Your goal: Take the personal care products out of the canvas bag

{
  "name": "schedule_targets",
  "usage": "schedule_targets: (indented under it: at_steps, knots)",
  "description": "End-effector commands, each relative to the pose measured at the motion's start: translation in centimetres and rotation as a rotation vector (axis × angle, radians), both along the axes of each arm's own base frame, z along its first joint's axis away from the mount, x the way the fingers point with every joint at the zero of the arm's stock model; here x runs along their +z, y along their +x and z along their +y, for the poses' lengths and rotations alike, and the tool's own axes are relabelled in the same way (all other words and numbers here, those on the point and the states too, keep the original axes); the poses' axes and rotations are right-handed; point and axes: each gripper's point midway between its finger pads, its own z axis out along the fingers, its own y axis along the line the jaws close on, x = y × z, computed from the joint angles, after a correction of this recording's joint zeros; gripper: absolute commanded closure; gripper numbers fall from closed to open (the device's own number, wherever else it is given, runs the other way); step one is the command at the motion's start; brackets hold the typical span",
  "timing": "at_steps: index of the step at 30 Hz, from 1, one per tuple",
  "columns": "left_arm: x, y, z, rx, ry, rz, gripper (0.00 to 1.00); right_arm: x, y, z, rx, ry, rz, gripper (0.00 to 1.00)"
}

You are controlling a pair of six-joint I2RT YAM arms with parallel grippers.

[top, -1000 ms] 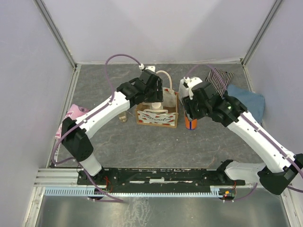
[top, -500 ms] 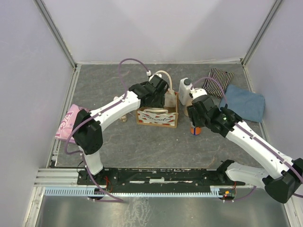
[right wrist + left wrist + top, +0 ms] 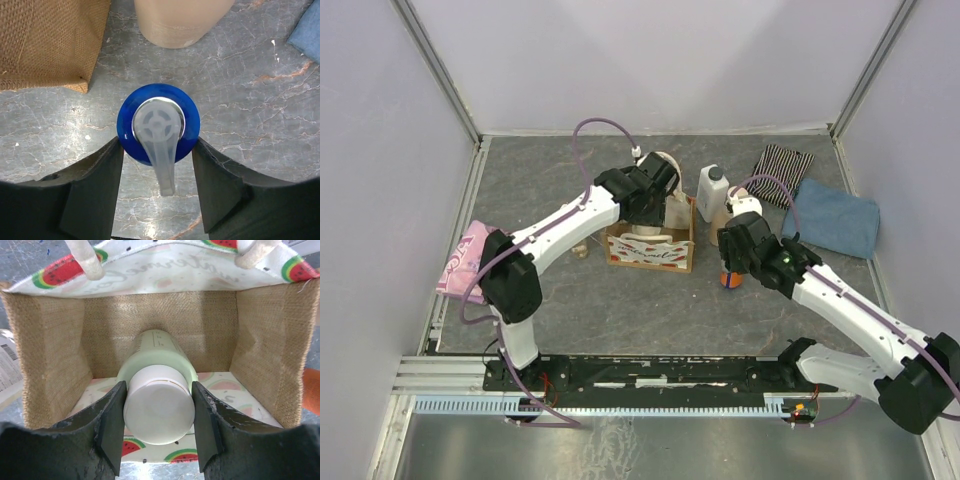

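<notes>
The tabletop by the amber bottle is to the left of my left gripper in the top view. My left gripper needs to lift over the bag's side next, then go down and let go.
The canvas bag stands mid-table, cream with red watermelon print. My left gripper reaches down into it. In the left wrist view my left gripper has its jaws against both sides of the white cap of a pale green bottle standing inside the bag. My right gripper holds the orange bottle with the blue pump upright on the table right of the bag. In the right wrist view its jaws flank the blue collar. A beige bottle and a grey-capped whitish bottle stand behind it.
A small amber bottle stands left of the bag. A pink folded cloth lies at the left edge. A striped cloth and a blue cloth lie at the back right. Walls enclose the table.
My right gripper moved toward the near right and down with the orange bottle. My left gripper lowered into the bag, around the white-capped bottle.
</notes>
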Motion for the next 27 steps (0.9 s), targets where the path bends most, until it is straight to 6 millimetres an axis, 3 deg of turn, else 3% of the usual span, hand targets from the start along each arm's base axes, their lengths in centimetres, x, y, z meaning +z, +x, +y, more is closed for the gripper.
schedule_targets:
  at_steps: [1,10,14,20,27]
  knots:
    - [7.2,1.8,-0.8,-0.003,-0.066,-0.137,0.97,3.3,1.9,0.3,-0.052,0.081,-0.146,0.34]
    - [17.1,2.7,0.7,0.043,-0.079,-0.259,0.97,2.8,1.4,-0.2,-0.067,0.073,-0.134,0.27]
    - [20.5,3.3,3.0,0.106,-0.089,-0.336,0.97,3.7,1.2,-0.1,-0.063,0.104,-0.153,0.25]
    - [23.2,5.1,9.3,0.275,-0.109,-0.406,0.97,6.5,1.0,0.4,-0.032,0.156,-0.199,0.25]
    - [22.9,7.5,16.0,0.429,-0.131,-0.428,0.97,10.0,1.7,1.8,0.023,0.192,-0.227,0.25]
